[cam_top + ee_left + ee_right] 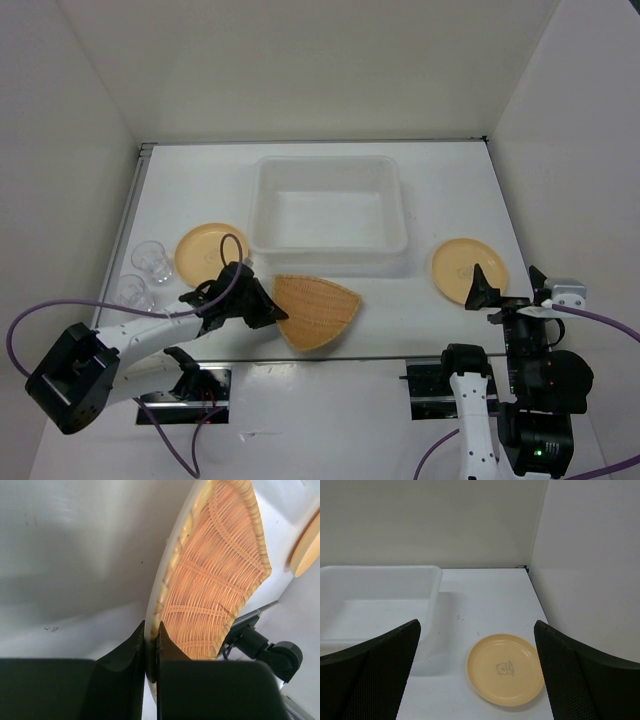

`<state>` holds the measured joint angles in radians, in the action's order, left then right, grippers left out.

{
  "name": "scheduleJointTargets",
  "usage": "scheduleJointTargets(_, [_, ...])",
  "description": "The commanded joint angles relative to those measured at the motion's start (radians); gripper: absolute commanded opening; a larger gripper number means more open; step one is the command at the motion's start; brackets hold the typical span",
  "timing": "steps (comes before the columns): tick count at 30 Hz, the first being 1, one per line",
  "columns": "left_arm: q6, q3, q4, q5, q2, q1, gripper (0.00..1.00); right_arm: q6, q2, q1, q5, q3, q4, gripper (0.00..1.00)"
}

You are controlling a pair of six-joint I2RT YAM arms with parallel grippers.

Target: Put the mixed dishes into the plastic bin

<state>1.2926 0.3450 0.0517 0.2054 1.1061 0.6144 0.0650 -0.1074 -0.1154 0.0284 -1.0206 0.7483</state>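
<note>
My left gripper raises the tray [316, 308] over the bin's near rim next, then outward and down to release. The bin's empty bottom lies outward of my gripper.
The tan woven fan-shaped tray [316, 308] lies in front of the translucent plastic bin [262, 200], which holds nothing. My left gripper [268, 306] is shut on the tray's left rim; in the left wrist view the jaws pinch the rim of the woven tray [215, 585]. One yellow plate [205, 250] lies left of the bin, partly behind my left arm. The other yellow plate [462, 266] lies right of the bin and shows in the right wrist view [505, 669]. My right gripper [508, 283] is open and empty, just near of that plate. Two clear cups [151, 258] [134, 292] stand at the far left.
The bin's corner shows in the right wrist view [433, 580]. White walls close in the table at the back and both sides. Both arm bases and purple cables sit at the near edge.
</note>
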Motion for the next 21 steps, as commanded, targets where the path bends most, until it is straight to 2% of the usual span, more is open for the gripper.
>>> scheduleJointTargets(1, [-0.013,0.021,0.097,-0.072,0.003,0.004,0.03,-0.014,-0.014,0.006,-0.021,0.002,-0.046,0.98])
scheduleJointTargets(2, [-0.013,0.031,0.114,-0.072,-0.018,0.004,0.0,-0.014,-0.014,0.006,-0.021,0.002,-0.046,0.98])
scheduleJointTargets(6, [-0.035,0.124,0.265,-0.084,-0.124,0.004,0.0,-0.014,-0.005,0.006,-0.021,0.002,-0.046,0.98])
scheduleJointTargets(10, [-0.169,0.308,0.456,-0.032,-0.169,0.013,0.0,-0.024,0.005,0.006,-0.021,0.002,-0.046,0.98])
scheduleJointTargets(15, [-0.337,0.582,0.519,0.251,0.004,0.013,0.0,-0.015,0.005,0.006,-0.002,0.002,-0.046,0.98])
scheduleJointTargets(18, [-0.355,0.725,0.528,0.243,0.052,0.013,0.0,0.027,0.014,0.006,0.096,0.002,-0.046,0.98])
scheduleJointTargets(19, [-0.364,0.835,0.528,0.233,0.085,0.013,0.0,0.038,0.029,0.006,0.12,0.002,-0.046,0.98])
scheduleJointTargets(21, [-0.365,0.951,0.539,0.201,0.129,0.013,0.0,0.038,0.029,0.006,0.111,0.002,-0.046,0.98])
